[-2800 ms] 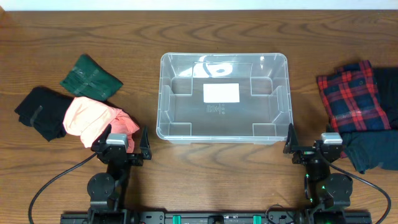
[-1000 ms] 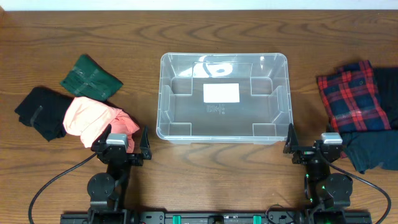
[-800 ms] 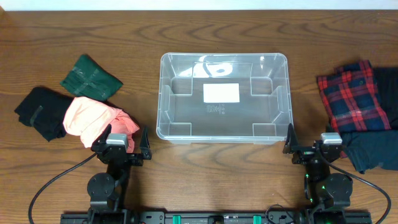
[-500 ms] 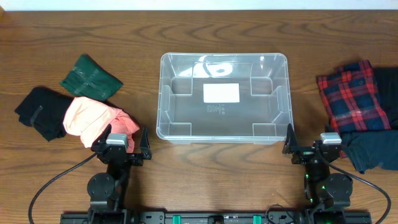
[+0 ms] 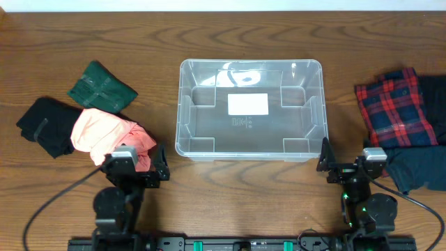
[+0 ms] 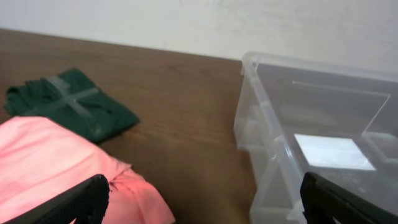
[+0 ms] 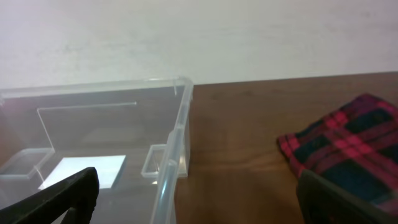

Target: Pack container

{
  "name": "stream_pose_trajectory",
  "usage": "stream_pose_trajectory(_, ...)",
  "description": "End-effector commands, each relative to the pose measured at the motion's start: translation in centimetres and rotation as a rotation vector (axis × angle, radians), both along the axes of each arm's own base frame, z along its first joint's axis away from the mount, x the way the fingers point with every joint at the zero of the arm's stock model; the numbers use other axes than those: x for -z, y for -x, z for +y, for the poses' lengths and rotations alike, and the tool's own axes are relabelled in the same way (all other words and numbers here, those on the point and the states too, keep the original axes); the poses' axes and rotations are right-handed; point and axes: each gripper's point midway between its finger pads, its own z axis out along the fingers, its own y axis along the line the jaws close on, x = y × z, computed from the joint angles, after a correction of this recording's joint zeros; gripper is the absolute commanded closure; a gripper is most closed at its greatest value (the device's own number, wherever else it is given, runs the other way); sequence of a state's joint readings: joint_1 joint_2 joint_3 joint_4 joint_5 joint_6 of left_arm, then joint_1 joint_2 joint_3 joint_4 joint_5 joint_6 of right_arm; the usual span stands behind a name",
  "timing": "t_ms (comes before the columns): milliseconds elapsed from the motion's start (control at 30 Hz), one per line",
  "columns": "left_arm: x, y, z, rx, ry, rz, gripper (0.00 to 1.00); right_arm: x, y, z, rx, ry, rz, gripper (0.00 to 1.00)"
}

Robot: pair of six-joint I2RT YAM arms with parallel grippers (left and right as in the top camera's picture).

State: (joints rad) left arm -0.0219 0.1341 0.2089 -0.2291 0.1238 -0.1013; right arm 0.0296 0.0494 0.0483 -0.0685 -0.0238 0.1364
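My right gripper rises outward next, then comes down onto the edge of the red plaid cloth by the container (image 7: 300, 156), since that edge lies uncovered.
The clear plastic container (image 5: 182, 104) with a white label on its bottom stands in the middle of the table and holds nothing; it also shows in the left wrist view (image 6: 267, 124) and the right wrist view (image 7: 177, 130). A pink cloth (image 5: 101, 132), a black cloth (image 5: 43, 125) and a green cloth (image 5: 101, 87) lie at the left. A red plaid cloth (image 5: 394, 108) and a dark cloth (image 5: 418, 171) lie at the right. My left gripper (image 5: 134, 167) is open and empty by the pink cloth. My right gripper (image 5: 348, 167) is open and empty near the container's front right corner.
The brown wooden table (image 5: 244, 195) runs under everything. A pale wall stands behind the table in both wrist views. Black cables run from both grippers toward the front corners.
My left gripper has turned slightly. My right arm has shifted slightly right. The cloths and container have not moved.
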Motion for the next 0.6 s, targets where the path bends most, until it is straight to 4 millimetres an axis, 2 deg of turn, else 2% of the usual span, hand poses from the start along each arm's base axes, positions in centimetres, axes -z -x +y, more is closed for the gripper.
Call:
stream_pose_trajectory(0, -5.2, -0.1, 0.0, 0.002, -0.011, -0.024, 0.02, -4.2, 0.1, -0.5, 0.026, 0.067, -0.053, 0.01)
stream_pose_trajectory(133, -7.4, -1.1, 0.0, 0.017, -0.064, 0.093, 0.02, -7.3, -0.8, -2.2, 0.127, 0.088, -0.001, 0.01)
stream_pose_trajectory(267, -8.4, -2.2, 0.0, 0.021, -0.067, 0.231, 0.02, -8.8, -2.9, -3.1, 0.172, 0.14, 0.151, 0.01)
stream_pose_trajectory(467, -8.0, -3.1, -0.1, 0.027, -0.069, 0.403, 0.02, -8.2, -6.2, -5.6, 0.25, 0.241, 0.469, 0.01)
stream_pose_trajectory(567, -7.4, -3.0, -0.1, 0.028, -0.069, 0.452, 0.02, -7.1, -7.2, -6.4, 0.253, 0.25, 0.642, 0.01)
